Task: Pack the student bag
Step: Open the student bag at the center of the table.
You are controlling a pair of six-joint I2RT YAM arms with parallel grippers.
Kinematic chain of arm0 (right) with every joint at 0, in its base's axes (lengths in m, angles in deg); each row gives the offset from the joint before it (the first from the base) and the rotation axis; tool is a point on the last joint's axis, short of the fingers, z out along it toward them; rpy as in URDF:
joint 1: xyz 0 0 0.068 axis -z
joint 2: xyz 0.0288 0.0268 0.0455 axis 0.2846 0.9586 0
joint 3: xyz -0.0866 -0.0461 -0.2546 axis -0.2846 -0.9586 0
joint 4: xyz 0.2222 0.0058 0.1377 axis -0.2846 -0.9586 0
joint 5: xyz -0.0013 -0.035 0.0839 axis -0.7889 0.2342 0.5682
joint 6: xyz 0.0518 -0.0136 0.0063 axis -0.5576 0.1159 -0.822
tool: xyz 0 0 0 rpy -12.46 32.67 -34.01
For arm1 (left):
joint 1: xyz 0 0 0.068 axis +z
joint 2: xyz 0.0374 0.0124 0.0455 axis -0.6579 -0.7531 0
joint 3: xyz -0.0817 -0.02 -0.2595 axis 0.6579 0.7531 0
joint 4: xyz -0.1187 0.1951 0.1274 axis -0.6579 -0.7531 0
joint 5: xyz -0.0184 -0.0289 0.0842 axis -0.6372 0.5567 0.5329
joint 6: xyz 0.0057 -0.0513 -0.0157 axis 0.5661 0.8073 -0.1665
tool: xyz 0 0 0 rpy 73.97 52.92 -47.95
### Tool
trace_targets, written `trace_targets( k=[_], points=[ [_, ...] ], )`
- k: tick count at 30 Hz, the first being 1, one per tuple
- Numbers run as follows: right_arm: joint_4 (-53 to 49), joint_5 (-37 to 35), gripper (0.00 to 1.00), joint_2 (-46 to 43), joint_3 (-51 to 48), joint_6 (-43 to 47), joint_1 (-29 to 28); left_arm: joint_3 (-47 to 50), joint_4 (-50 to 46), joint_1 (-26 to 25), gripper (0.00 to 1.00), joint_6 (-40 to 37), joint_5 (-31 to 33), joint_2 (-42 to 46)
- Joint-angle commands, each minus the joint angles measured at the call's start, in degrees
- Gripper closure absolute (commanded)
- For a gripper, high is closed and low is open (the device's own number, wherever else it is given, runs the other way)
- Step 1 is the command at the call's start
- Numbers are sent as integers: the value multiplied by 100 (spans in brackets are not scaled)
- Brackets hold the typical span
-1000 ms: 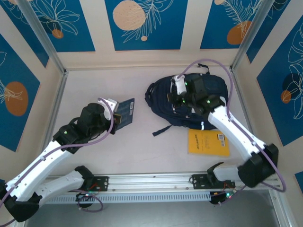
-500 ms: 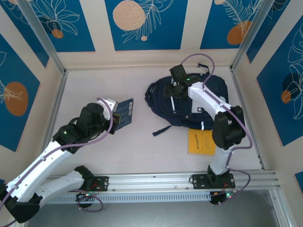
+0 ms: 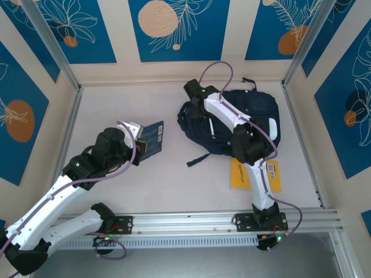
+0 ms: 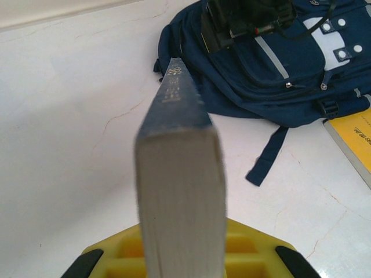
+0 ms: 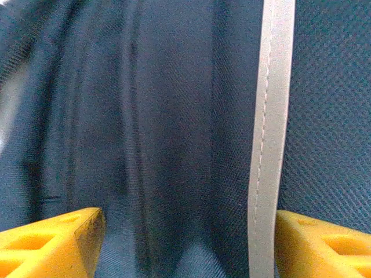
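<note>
The fabric beside the grey stripe (image 5: 269, 116) is already between the open fingers of my right gripper, low at the bag's upper edge, so I will close them on it next.
The student bag (image 3: 255, 113), navy with pale stripes, lies flat at the back right of the table. My right gripper (image 3: 196, 108) hovers at its left end, pointing down. In the right wrist view its yellow fingers (image 5: 53, 242) stand wide apart and open over the bag's fabric (image 5: 174, 127) and a grey stripe (image 5: 269, 116). My left gripper (image 3: 139, 142) is shut on a dark blue book (image 3: 153, 136), held on edge above the table left of the bag. In the left wrist view the book (image 4: 179, 185) points toward the bag (image 4: 290, 69).
A yellow book (image 3: 271, 175) lies flat just in front of the bag, partly under the right arm, and shows again as a yellow book (image 4: 355, 139) in the left wrist view. A loose bag strap (image 3: 198, 158) trails onto the table. Metal frame posts edge both sides.
The right gripper has opened and swung from the bag's middle across to its left end. The left arm and its book have hardly moved.
</note>
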Motion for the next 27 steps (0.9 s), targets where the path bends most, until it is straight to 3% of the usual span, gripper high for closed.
trace_targets(
  k=[1,4,12,22,27],
  points=[
    [-274,-300,30,78,128,-189,49,27,234,61,100,69,-107,105],
    [-108,-247,40,83,15,-66,50,28,243,64,100,61,-90,112],
    [431,250,99,-366,-522,950,-25,47,243,53,100,69,32,127],
    [1784,1783,100,-2261,-2115,3429,-485,16,151,63,100,125,394,42],
    [1940,3436,100,-2987,-2502,3318,-316,-72,25,147,100,251,519,-33]
  ],
)
